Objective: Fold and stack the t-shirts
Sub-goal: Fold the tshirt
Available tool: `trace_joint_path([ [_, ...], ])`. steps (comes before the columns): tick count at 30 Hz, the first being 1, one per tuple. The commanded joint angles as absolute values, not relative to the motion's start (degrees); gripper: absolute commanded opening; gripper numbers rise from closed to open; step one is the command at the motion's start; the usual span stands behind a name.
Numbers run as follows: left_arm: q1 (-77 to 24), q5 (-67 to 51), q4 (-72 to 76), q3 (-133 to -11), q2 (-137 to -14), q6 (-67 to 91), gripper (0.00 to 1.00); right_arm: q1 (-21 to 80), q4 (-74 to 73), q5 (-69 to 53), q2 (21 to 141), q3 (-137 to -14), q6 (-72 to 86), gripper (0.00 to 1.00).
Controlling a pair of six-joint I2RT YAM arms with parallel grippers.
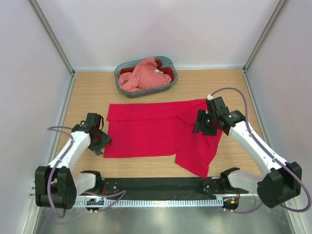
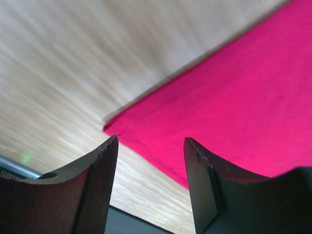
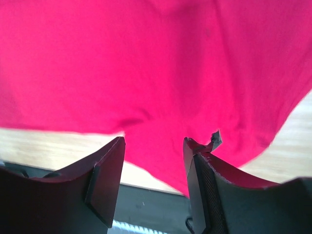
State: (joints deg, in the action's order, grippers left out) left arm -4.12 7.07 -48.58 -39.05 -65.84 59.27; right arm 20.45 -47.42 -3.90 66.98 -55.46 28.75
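Note:
Next, the right gripper moves back and down onto the sleeve's near tip point(image 1: 204, 175) point(image 3: 183, 190), below it and nearer my base, because this sleeve sticks out unfolded.
A bright crimson t-shirt point(image 1: 156, 131) lies spread flat on the wooden table, one sleeve hanging toward the near right. My left gripper point(image 1: 103, 144) is open and empty just left of the shirt's near left corner point(image 2: 114, 127). My right gripper point(image 1: 201, 127) is open and empty above the shirt's right part point(image 3: 161, 73). A salmon pink t-shirt point(image 1: 141, 74) and a darker red t-shirt point(image 1: 166, 72) lie bunched in the basket.
The grey-blue oval basket point(image 1: 146, 90) stands at the back centre of the table. White walls close in the left, right and back. A black rail point(image 1: 156, 185) runs along the near edge between the arm bases.

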Motion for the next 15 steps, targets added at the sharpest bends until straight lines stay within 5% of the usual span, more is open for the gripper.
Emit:
trace_joint_path([
  [1,-4.3,8.4,-47.3,-36.6,-65.5,65.9,0.58,22.0,-49.6,-6.1,63.7,-51.4,30.8,0.57],
  [10,-4.2,9.9,-46.2,-32.5,-67.3,70.0,0.57,22.9,-51.8,-6.0,60.8,-48.9,30.1,0.57],
  [15,-4.2,10.3,-45.5,-31.6,-69.5,71.0,0.43,22.9,-51.0,-6.4,62.0,-48.8,30.3,0.57],
])
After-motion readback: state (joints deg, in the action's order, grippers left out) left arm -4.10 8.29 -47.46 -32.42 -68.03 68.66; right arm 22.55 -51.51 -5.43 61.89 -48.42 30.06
